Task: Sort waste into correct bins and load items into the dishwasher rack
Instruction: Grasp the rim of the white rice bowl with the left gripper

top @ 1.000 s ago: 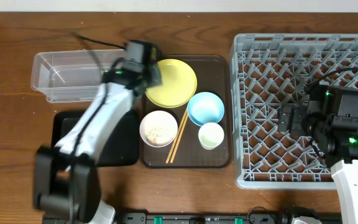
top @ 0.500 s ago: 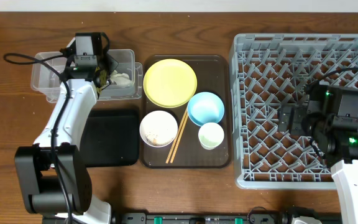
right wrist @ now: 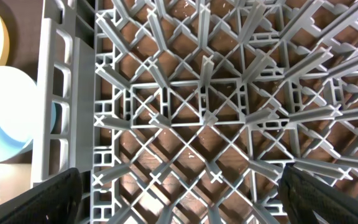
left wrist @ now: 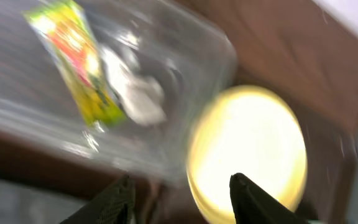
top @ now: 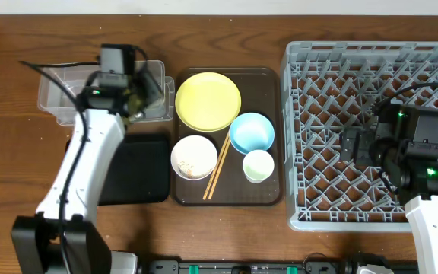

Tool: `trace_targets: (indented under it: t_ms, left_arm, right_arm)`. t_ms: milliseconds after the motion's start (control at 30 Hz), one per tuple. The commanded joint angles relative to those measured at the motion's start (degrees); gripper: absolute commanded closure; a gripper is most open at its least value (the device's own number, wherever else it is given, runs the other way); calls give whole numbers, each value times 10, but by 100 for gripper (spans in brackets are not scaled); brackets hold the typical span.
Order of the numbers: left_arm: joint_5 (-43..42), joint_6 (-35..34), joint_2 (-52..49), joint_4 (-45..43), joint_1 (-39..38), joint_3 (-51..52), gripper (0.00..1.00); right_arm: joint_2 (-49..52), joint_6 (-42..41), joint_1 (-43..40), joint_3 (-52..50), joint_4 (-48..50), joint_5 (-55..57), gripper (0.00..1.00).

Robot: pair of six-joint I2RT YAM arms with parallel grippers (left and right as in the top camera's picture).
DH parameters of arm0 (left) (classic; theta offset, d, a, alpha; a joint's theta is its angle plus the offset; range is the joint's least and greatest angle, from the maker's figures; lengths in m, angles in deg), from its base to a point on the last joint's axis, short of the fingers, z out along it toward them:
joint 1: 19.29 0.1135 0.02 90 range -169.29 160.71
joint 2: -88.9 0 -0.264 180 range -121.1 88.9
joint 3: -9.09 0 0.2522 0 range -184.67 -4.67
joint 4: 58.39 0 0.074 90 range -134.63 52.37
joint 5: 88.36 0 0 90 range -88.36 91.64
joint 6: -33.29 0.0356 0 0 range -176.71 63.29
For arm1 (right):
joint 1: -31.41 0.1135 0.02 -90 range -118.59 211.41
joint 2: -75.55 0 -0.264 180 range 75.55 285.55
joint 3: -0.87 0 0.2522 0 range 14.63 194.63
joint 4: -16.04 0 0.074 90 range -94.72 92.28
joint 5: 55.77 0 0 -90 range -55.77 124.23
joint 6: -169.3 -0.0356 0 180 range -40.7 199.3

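My left gripper moves back from the clear tub (top: 59, 97) down onto the white bowl's rim beside the chopsticks (top: 217, 167) next, since the bowl still holds rice grains.
My left gripper (top: 147, 92) (left wrist: 180, 186) hovers open and empty over the right end of the clear tub (top: 59, 97). In the left wrist view, blurred, the green-orange-yellow wrapper (left wrist: 73, 59) and a crumpled white paper scrap (left wrist: 138, 101) lie inside the tub, beside the yellow plate (left wrist: 247, 149). On the brown serving tray (top: 268, 76) sit the yellow plate (top: 208, 100), the blue bowl (top: 251, 132), the white bowl with rice grains (top: 194, 157), the pale cup (top: 258, 165) and the chopsticks (top: 217, 167). My right gripper (top: 350, 144) (right wrist: 179, 199) hangs wide open over the grey rack (top: 371, 46) (right wrist: 204, 112), holding nothing.
The black tray (top: 139, 171) lies in front of the tub, partly under my left arm. The rack fills the right side of the wooden table (top: 14, 167).
My left arm swung from the yellow plate over to the clear tub and its jaws opened, leaving the wrapper and paper in the tub. It has since edged right. The right arm stayed still.
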Motion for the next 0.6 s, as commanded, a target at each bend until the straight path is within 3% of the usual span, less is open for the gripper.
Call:
trace_targets:
  t_ms: [0, 300, 567]
  left_arm:
    - [-32, 56, -3, 41, -50, 0, 48]
    - [-32, 55, -42, 80, -183, 21, 48]
    - [-32, 38, -108, 86, -230, 23, 49]
  right_arm:
    - [-4, -6, 16, 14, 0, 2, 1]
    - [-4, -6, 16, 14, 0, 2, 1]
    - [-4, -6, 16, 14, -4, 2, 1]
